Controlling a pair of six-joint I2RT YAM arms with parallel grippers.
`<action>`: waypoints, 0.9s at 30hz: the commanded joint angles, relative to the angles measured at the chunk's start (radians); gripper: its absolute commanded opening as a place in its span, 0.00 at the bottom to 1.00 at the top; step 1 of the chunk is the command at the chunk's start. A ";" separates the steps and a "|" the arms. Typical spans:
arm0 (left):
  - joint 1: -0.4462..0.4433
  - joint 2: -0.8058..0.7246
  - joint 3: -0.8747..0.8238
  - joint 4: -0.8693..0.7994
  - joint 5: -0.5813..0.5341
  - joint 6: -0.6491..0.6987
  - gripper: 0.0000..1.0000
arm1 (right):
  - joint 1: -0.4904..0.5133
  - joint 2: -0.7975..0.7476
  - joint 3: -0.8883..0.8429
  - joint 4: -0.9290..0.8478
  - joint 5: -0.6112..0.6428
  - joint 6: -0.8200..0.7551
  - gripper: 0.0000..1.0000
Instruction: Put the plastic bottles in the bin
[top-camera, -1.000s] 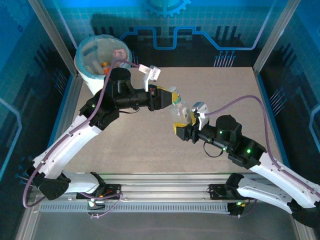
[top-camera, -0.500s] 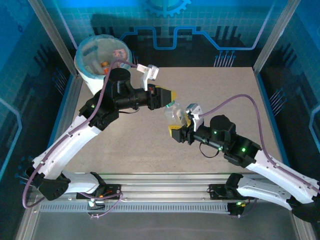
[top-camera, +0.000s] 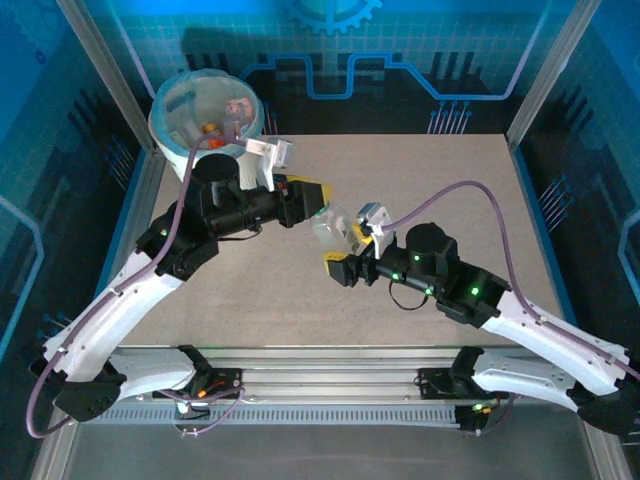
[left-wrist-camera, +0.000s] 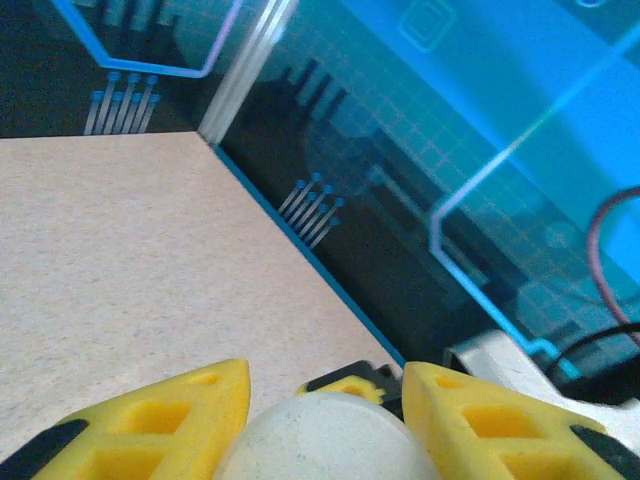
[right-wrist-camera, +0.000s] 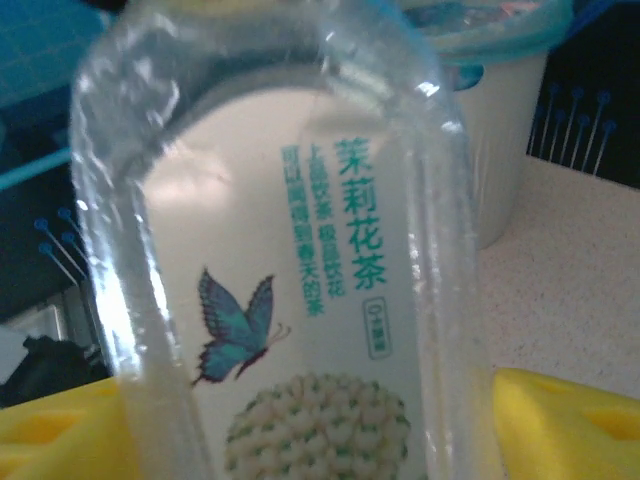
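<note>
My left gripper holds the bottle and will swing outward, away from the open right gripper, to release it over the bin's opening (top-camera: 207, 112), since other bottles lie inside.
A clear plastic bottle (top-camera: 333, 226) with a white butterfly label (right-wrist-camera: 300, 300) hangs above the middle of the table, between my two grippers. My left gripper (top-camera: 318, 203) is shut on one end of it; in the left wrist view that pale round end (left-wrist-camera: 325, 440) sits tight between the yellow fingers (left-wrist-camera: 150, 420). My right gripper (top-camera: 352, 248) stands open around the bottle's body, and a gap shows beside its right finger (right-wrist-camera: 570, 420). The bin (top-camera: 160, 105), white with a light blue rim, stands at the far left corner with several bottles inside.
The bin (right-wrist-camera: 500, 170) shows behind the bottle in the right wrist view. Blue enclosure walls and metal posts (top-camera: 100, 60) ring the table. The table's right edge (left-wrist-camera: 300, 250) runs along a dark panel.
Both arms have shifted left and toward the near edge with the bottle. My right gripper's jaws have opened off the bottle, while the left keeps its hold.
</note>
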 joint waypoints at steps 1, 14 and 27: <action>0.000 -0.039 -0.046 -0.016 -0.127 0.028 0.00 | 0.008 0.014 0.024 0.010 0.095 0.008 0.97; 0.188 -0.140 0.016 -0.066 -0.380 0.171 0.00 | 0.010 0.032 0.096 -0.025 0.202 0.021 1.00; 0.607 0.326 0.657 -0.158 -0.369 0.368 0.00 | 0.010 0.237 0.256 0.029 0.177 -0.025 1.00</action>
